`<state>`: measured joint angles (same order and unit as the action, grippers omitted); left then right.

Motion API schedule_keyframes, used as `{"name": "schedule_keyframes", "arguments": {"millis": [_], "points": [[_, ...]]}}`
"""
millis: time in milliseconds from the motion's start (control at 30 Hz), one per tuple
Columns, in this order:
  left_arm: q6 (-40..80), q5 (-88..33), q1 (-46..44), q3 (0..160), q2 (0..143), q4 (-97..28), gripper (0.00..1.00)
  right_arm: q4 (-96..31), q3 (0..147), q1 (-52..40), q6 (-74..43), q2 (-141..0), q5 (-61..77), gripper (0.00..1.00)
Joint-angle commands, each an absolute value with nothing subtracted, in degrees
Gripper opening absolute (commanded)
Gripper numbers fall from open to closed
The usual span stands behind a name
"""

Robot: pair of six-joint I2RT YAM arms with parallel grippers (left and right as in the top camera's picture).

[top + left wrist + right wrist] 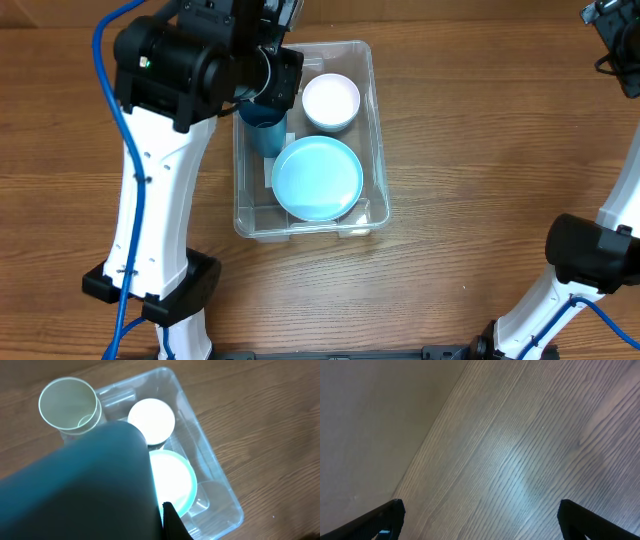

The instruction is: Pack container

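The bowl and plate leave that side strip (260, 151) of the container free, so my left gripper will next bring the dark teal cup down into the container beside them.
The clear plastic container (378, 130) stands mid-table. Inside it lie a white bowl (330, 100) at the far end and a light blue plate (317, 178) at the near end. My left gripper (268, 95) is shut on a dark teal cup (265, 132) and holds it over the container's left side. In the left wrist view the teal cup (85, 490) fills the foreground beside my finger (170, 520), above the container (212, 450), bowl (150, 420) and plate (172, 480). My right gripper (480, 510) is open and empty over bare table.
A pale cup (70, 405) stands upright at the container's far corner; whether it is inside or just outside I cannot tell, and the left arm hides it from overhead. The right arm (590, 250) stands at the far right, its gripper (612, 30) at the top right corner.
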<state>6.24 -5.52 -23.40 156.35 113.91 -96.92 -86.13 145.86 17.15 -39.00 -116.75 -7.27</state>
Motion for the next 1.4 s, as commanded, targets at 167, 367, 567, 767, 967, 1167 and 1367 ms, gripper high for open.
{"name": "schedule_keyframes", "arguments": {"millis": [167, 367, 567, 767, 967, 1167, 1367], "points": [[7.31, 3.4, -22.74, 139.37, 113.25, -92.71, 0.04, -85.84, 146.21, 17.1, -39.27, -116.31, -7.42, 1.0], [7.31, 3.4, -21.63, 130.04, 113.25, -84.58, 0.04, -85.84, 146.21, 17.1, -39.27, -116.31, -7.42, 1.0], [7.29, 3.4, -21.63, 127.55, 113.23, -81.91, 0.79, -85.84, 146.21, 17.1, -39.27, -116.31, -7.42, 1.0], [7.31, 3.4, -20.8, 133.71, 113.23, -82.56, 0.77, -85.84, 146.21, 17.1, -39.27, -116.31, -7.42, 1.0], [8.14, 3.36, -20.6, 151.65, 110.61, -94.67, 0.91, -85.84, 146.21, 17.1, -39.24, -116.31, -7.42, 1.0], [16.32, -7.68, -20.64, 153.27, 86.61, -96.77, 1.0, -85.84, 146.21, 17.1, -39.27, -116.31, -7.42, 1.0], [12.99, -5.58, -20.64, 153.03, 80.82, -96.79, 1.0, -85.84, 146.21, 17.1, -39.27, -116.31, -7.42, 1.0]]}}
